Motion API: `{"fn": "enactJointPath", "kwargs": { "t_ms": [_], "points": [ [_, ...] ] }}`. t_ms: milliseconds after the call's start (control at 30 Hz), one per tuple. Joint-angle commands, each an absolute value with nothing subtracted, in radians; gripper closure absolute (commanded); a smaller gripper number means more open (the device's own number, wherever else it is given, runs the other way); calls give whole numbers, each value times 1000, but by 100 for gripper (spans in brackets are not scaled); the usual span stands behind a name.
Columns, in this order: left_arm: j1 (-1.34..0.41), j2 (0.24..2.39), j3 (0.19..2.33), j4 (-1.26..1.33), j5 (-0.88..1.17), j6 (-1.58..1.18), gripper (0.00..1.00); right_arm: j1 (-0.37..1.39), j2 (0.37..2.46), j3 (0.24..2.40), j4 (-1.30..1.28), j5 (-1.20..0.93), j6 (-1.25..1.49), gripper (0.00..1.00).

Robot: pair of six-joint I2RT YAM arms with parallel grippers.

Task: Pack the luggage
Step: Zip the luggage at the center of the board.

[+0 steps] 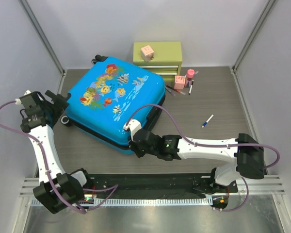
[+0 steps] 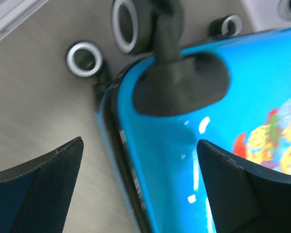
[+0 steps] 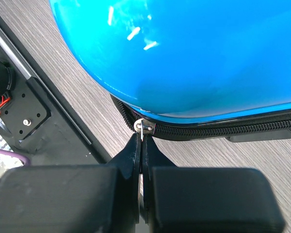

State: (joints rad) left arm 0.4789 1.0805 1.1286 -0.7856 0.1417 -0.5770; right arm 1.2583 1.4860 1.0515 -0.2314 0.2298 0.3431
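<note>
The left gripper moves outward next and turns to close around the upper near wheel, which juts from the shell and lies beyond its open fingertips.
The blue fish-print luggage (image 1: 114, 99) lies flat and closed on the table. My right gripper (image 1: 135, 145) is at its near corner, shut on the silver zipper pull (image 3: 143, 128), where the black zipper (image 3: 223, 130) runs along the seam. My left gripper (image 1: 53, 104) is open at the luggage's left end by the black wheels (image 2: 127, 24); its fingers (image 2: 48, 179) straddle the shell's edge (image 2: 160, 160) without touching it.
A green drawer chest (image 1: 157, 58) with a pink block on top stands behind the luggage. Pink items and pens (image 1: 186, 82) lie to its right. A blue-and-white pen (image 1: 207, 120) lies alone at the right. The black base rail (image 3: 24, 107) is near my right gripper.
</note>
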Motion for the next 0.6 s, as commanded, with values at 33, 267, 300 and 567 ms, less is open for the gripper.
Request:
{"fn": "enactJointPath", "kwargs": {
  "t_ms": [33,267,300,567],
  "points": [
    [552,1110,1120,-542,270,-762,0,1239,1359,1068,11,333,350,99],
    [561,1239,1115,-419,256,-900,0,1229,1358,1049,17,308,345,99],
    [561,1252,1120,-407,258,-908,0,1227,1359,1051,17,307,344,99],
    [540,1367,1150,-354,244,-933,0,1221,1358,1032,20,295,345,99]
  ]
}}
